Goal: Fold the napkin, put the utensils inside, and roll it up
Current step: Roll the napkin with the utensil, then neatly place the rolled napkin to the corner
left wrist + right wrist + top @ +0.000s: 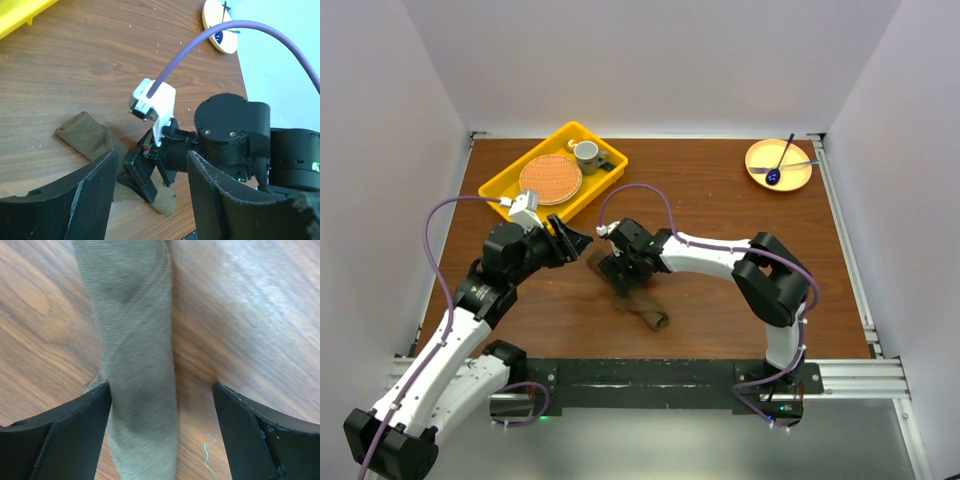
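I should next keep my right gripper where it is and close its fingers across the roll's middle [142,397], which is between them, as they already straddle the cloth.
The napkin [642,306] lies as a narrow olive-brown roll on the table in front of the arms. It also shows in the left wrist view [84,134] and the right wrist view [135,360]. My right gripper [620,272] is open and straddles the roll close above it, in the right wrist view [162,390] with the left finger [75,425] next to the cloth. My left gripper [575,240] is open and empty, held above the table to the left of the roll; in its own view [152,160] it looks at the right gripper. No gold utensils are in view.
A yellow tray [505,185] at the back left holds a round orange mat [550,179] and a cup [586,154]. A yellow plate [798,178] at the back right holds a dark blue spoon [778,166] and a thin pale utensil.
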Controlling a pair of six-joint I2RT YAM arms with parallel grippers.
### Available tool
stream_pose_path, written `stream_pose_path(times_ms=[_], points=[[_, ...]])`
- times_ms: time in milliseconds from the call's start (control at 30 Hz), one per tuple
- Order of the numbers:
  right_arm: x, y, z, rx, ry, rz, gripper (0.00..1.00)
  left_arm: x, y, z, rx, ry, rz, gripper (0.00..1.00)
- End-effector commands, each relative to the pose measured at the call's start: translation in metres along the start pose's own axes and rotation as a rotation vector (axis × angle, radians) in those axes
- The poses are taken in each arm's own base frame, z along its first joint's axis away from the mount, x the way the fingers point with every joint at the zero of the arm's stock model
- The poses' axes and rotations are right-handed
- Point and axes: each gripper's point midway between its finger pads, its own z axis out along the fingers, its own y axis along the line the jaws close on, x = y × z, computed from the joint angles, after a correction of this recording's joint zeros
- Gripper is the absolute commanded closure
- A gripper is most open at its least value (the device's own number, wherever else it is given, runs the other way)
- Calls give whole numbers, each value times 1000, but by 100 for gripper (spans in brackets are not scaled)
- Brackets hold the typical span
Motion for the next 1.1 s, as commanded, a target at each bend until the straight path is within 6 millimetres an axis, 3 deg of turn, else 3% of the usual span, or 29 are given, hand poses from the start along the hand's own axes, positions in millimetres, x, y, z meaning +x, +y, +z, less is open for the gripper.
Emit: stream_pose_path(times_ms=[0, 200, 233, 400, 633, 700, 800, 900, 1067], points=[[-13, 6, 0, 17, -30, -18, 15, 6, 0, -1, 11, 24, -2, 38], [-5, 4, 9, 27, -7, 5, 24, 7, -2, -2, 26, 27, -1, 38], [-2, 6, 10, 14, 2, 11, 33, 8, -2, -2, 27, 30, 0, 38], [3, 12, 14, -14, 1, 59, 53, 14, 2, 1, 29, 48, -5, 38], [8, 17, 16, -80, -31, 205, 65, 30, 2, 7, 61, 104, -39, 38], [2, 16, 11, -137, -61, 306, 70, 32, 1, 8, 71, 112, -46, 38], [-2, 1, 7, -191, -111, 450, 79, 35, 0, 9, 81, 125, -46, 38], [-2, -22, 1, -246, -180, 603, 82, 37, -1, 9, 90, 131, -49, 38], [-8, -83, -23, -240, -332, 882, 83, 42, -3, 11, 113, 146, -62, 38]])
